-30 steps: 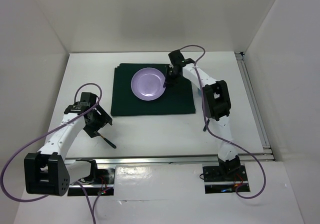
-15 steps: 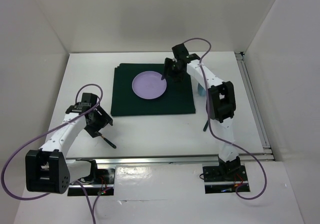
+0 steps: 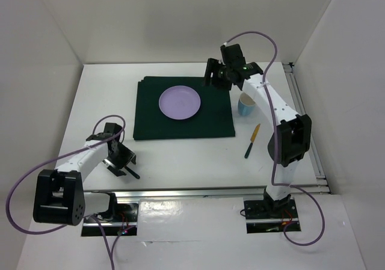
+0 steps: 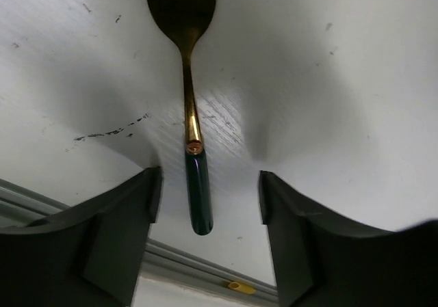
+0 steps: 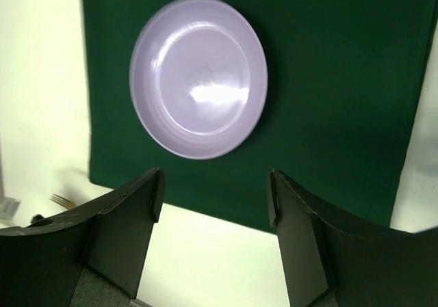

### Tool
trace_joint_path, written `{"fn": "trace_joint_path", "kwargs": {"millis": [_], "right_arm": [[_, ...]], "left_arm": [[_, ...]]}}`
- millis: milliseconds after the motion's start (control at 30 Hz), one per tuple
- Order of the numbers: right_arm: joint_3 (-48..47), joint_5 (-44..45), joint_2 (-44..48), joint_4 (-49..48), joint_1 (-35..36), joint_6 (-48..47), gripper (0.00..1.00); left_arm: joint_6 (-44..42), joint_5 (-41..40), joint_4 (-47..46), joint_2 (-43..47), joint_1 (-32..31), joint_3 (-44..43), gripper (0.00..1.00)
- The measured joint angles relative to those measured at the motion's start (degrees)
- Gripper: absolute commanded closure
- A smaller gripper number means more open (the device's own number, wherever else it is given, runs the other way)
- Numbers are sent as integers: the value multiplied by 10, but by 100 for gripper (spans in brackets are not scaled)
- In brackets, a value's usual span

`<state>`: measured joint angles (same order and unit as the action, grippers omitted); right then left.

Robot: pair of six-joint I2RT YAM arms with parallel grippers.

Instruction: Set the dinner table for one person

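The knife's green handle (image 3: 248, 150) is below my right gripper, back and to its right in the top view, so I will move that way and lower my gripper around it.
A lilac plate (image 3: 179, 102) (image 5: 198, 78) lies on a dark green cloth (image 3: 210, 122) (image 5: 342, 81) on the white dinner table (image 3: 180, 156). My right gripper (image 3: 214, 76) (image 5: 214, 197) hangs open above the cloth's far right corner, apart from the plate and holding nothing. Near the front edge lies a fork (image 3: 132, 174) (image 4: 193, 150) with a gold head and a dark green handle. My left gripper (image 3: 122, 160) (image 4: 209, 191) is low over it and open. The handle lies between the fingers, nearer the left one (image 4: 116, 232), touching neither.
A blue cup (image 3: 246, 106) stands just right of the cloth. A knife (image 3: 252, 141) with a green handle and gold blade lies nearer, at the right. A metal rail (image 3: 210, 192) (image 4: 185, 266) runs along the front edge, close in front of the fork's handle.
The right gripper opened, let go of the plate's rim, and rose back to the right, uncovering the cup and knife. The left gripper dropped over the fork, its jaws narrowing.
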<state>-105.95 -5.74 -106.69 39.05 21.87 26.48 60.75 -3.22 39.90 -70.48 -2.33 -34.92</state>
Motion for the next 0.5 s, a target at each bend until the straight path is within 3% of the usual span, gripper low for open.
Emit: {"fn": "trace_joint_path", "kwargs": {"millis": [233, 267, 367, 400, 500], "right_arm": [[36, 9, 0, 8, 0, -4, 27], [37, 9, 0, 8, 0, -4, 27], [41, 13, 0, 8, 0, -4, 27], [42, 15, 0, 8, 0, -5, 27], [43, 21, 0, 10, -1, -7, 27]], "left_arm": [[26, -1, 1, -23, -3, 4, 56], [27, -2, 2, -24, -5, 3, 68], [29, -10, 8, -21, -6, 0, 89], [28, -19, 14, -17, -7, -3, 100], [11, -54, 46, 9, -9, -30, 100]]}}
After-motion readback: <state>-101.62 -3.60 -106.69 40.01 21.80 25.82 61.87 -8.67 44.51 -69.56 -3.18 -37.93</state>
